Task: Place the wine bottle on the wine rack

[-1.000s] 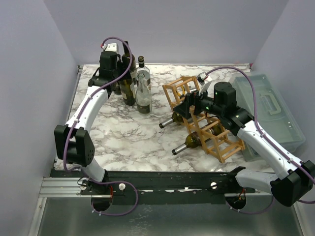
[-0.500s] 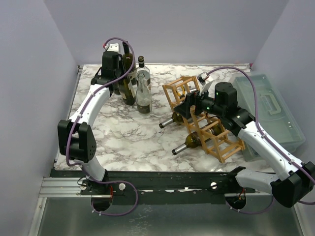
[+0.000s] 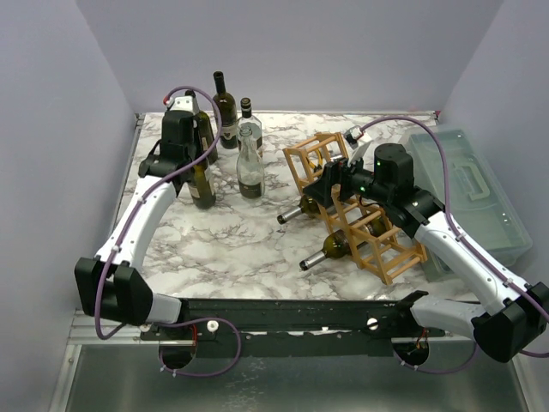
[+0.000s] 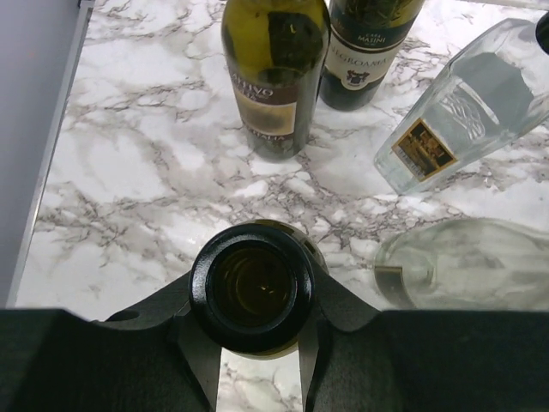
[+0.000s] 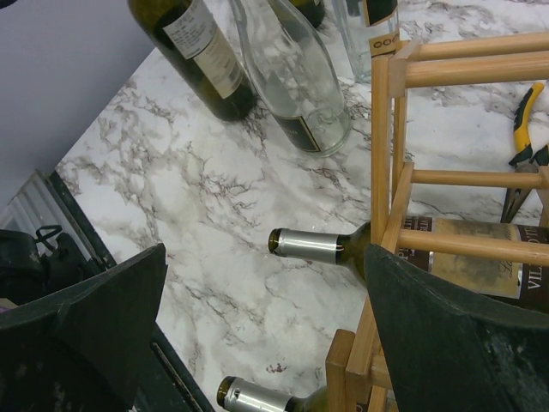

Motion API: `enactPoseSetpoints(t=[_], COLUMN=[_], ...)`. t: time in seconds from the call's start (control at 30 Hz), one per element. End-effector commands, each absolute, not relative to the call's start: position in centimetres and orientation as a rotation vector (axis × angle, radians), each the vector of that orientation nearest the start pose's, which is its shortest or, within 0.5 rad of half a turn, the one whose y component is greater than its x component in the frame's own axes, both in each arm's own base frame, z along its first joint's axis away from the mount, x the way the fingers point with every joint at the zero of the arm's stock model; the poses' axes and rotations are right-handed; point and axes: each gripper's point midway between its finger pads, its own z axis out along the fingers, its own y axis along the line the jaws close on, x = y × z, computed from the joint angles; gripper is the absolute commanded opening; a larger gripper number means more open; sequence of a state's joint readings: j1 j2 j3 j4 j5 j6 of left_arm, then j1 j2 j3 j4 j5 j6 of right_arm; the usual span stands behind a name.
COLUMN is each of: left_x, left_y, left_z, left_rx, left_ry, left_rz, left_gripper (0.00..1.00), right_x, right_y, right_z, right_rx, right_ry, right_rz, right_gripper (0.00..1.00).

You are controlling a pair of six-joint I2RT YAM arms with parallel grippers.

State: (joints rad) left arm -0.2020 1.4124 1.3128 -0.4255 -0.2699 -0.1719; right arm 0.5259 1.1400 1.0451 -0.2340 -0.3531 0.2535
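Observation:
I will carry the dark green bottle back and to the right in the top view with my left gripper next. I will let go of it on the bare tabletop near the rack.
My left gripper (image 3: pixel 192 146) is shut on the neck of a dark green wine bottle (image 3: pixel 203 183), which stands upright at the table's back left. In the left wrist view the bottle's black mouth (image 4: pixel 251 286) sits between my two fingers (image 4: pixel 196 360). The light wooden wine rack (image 3: pixel 377 245) lies right of centre, with two bottles lying in its cells, necks (image 3: pixel 292 215) pointing left. My right gripper (image 3: pixel 330 182) hovers open over the rack's left end with nothing between its fingers (image 5: pixel 94 309). The rack's posts (image 5: pixel 390 163) and both necks (image 5: pixel 309 245) show below it.
A dark bottle (image 3: pixel 225 99) and two clear bottles (image 3: pixel 250 163) stand behind and right of the held bottle. An olive-green bottle (image 4: pixel 274 77) stands close by. A translucent lidded box (image 3: pixel 467 193) sits at the right edge. Yellow-handled pliers (image 5: pixel 523 129) lie behind the rack.
My left gripper has shut on the bottle's neck and drawn it forward and left, away from the other bottles. The right arm has not moved.

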Motion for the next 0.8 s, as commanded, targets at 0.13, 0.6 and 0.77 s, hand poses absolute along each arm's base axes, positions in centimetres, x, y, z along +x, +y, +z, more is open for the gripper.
enactPoseSetpoints(t=[0.13,0.6,0.77], left_x=[37.3,31.1,29.0], left_y=[-3.7,-9.6,-12.7], left_z=[30.2,31.6,32.2], left_rx=[-0.182,0.057,0.210], left_ry=[1.963,2.008,1.993], left_rz=[0.000,-0.406,-0.598], left_gripper=[0.00,0.00,0.00], right_x=[28.4,28.3,28.4], right_y=[24.3,23.7,25.1], right_z=[28.4,29.6,29.1], right_rx=[-0.512,-0.447,-0.518], right_ry=[1.876,1.835,1.854], right_rz=[0.842,0.841,0.893], right_gripper=[1.00,1.00,1.00])
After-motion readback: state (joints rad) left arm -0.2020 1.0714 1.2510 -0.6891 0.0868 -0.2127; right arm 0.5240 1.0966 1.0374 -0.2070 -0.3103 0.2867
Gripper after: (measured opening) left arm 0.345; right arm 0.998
